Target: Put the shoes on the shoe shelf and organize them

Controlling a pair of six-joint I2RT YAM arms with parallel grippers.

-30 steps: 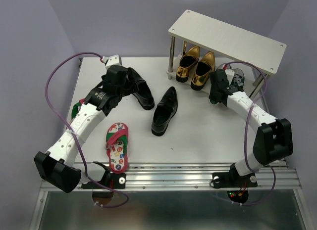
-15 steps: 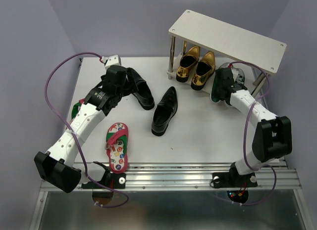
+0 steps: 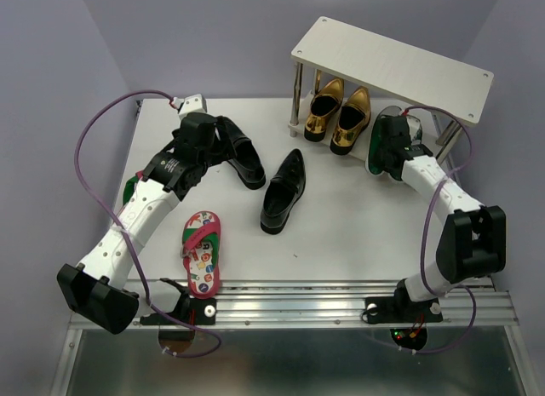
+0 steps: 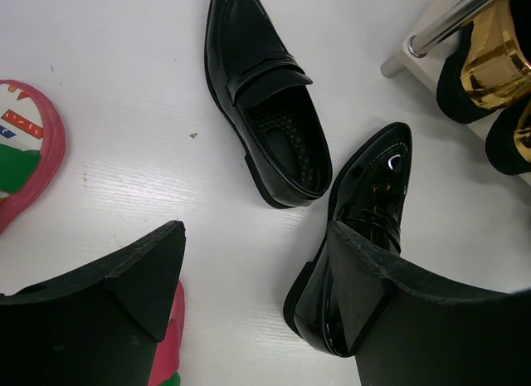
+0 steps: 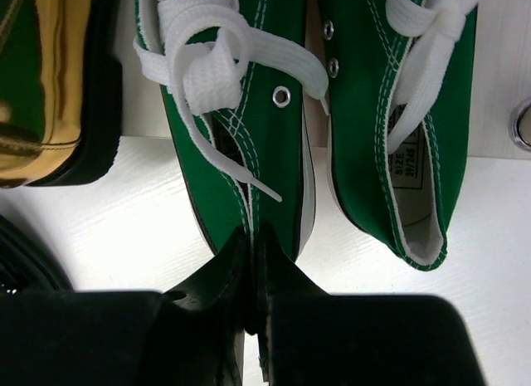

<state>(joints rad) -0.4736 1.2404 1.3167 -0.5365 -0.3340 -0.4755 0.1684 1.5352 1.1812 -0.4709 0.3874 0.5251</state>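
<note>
My right gripper should move down between the gold loafers and the partner sneaker before it opens, because the green sneaker still hangs higher than its partner.
My right gripper (image 5: 254, 251) is shut on the heel of a green white-laced sneaker (image 5: 241, 104). Its partner (image 5: 402, 112) lies just to the right. In the top view the right gripper (image 3: 388, 151) holds that sneaker (image 3: 373, 149) at the front edge of the cream shoe shelf (image 3: 396, 68). Two gold loafers (image 3: 339, 113) stand under the shelf. My left gripper (image 4: 255, 236) hangs open over the table between a red-pink flip-flop (image 4: 33, 153) and a black loafer (image 4: 369, 220). A second black loafer (image 4: 265, 112) lies beyond. From above, the left gripper (image 3: 220, 140) is beside one black loafer (image 3: 244, 160).
A flip-flop with a dotted footbed (image 3: 202, 251) lies near the front edge, left of centre. The other black loafer (image 3: 283, 190) lies mid-table. A metal shelf leg (image 3: 295, 102) stands left of the gold loafers. Purple walls close in on both sides.
My right arm has carried the green sneaker back and to the right, closer under the shelf. The left arm has stayed where it was.
</note>
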